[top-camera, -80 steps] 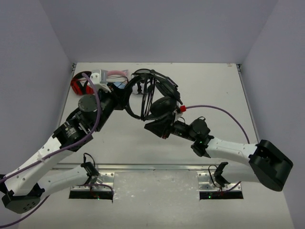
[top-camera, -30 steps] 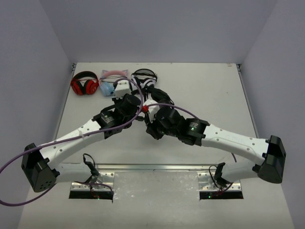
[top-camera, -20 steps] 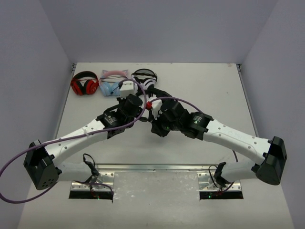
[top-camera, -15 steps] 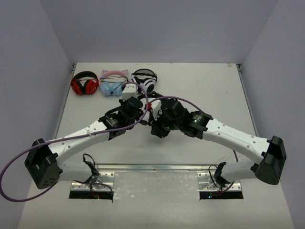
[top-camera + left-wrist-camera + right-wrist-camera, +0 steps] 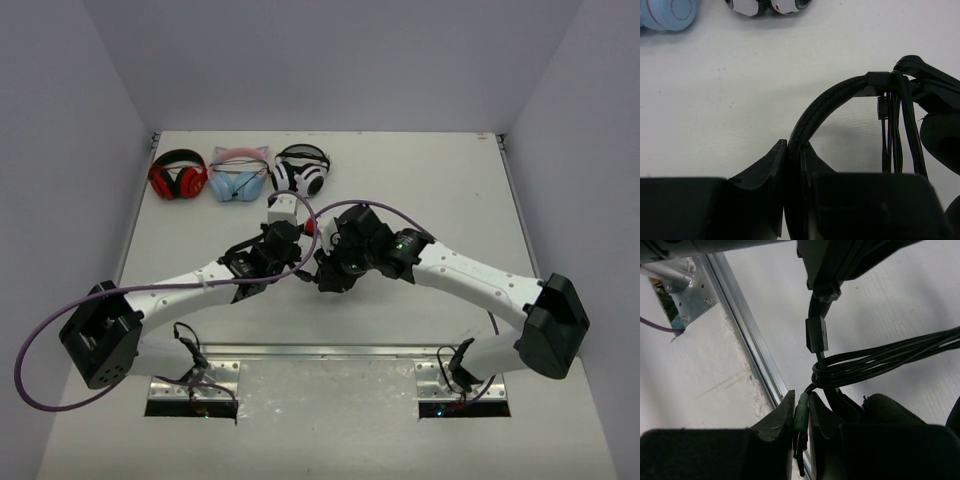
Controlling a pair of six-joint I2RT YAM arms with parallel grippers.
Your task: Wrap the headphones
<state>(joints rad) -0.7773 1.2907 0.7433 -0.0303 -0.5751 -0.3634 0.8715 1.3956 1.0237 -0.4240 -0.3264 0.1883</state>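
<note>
My left gripper should next lower the padded headband (image 5: 826, 102) onto the bare tabletop below and open to release it, because the cable strands loop round the band.
The all-black headphones (image 5: 322, 262) hang between my two grippers near the table's middle. My left gripper (image 5: 796, 152) is shut on the padded headband (image 5: 826, 102), which arcs up and right to an ear cup (image 5: 942, 132). Several cable strands (image 5: 896, 135) are looped round the band beside that cup. My right gripper (image 5: 801, 405) is shut on the green plug (image 5: 801, 415) at the cable's end. The bundled cable loops (image 5: 880, 360) and an inline control (image 5: 816, 335) hang just above its fingers. In the top view both grippers (image 5: 300, 255) meet under the arms and are partly hidden.
Red-and-black headphones (image 5: 178, 176), light blue headphones with pink ears (image 5: 238, 178) and black-and-white headphones (image 5: 302, 170) lie in a row at the table's back left. A metal rail (image 5: 320, 350) runs along the near edge. Purple wires arc over both arms.
Both arms have drawn in and lowered the headphones toward the table's middle. The left arm swung right, uncovering the row of other headphones. Both grips have held.
</note>
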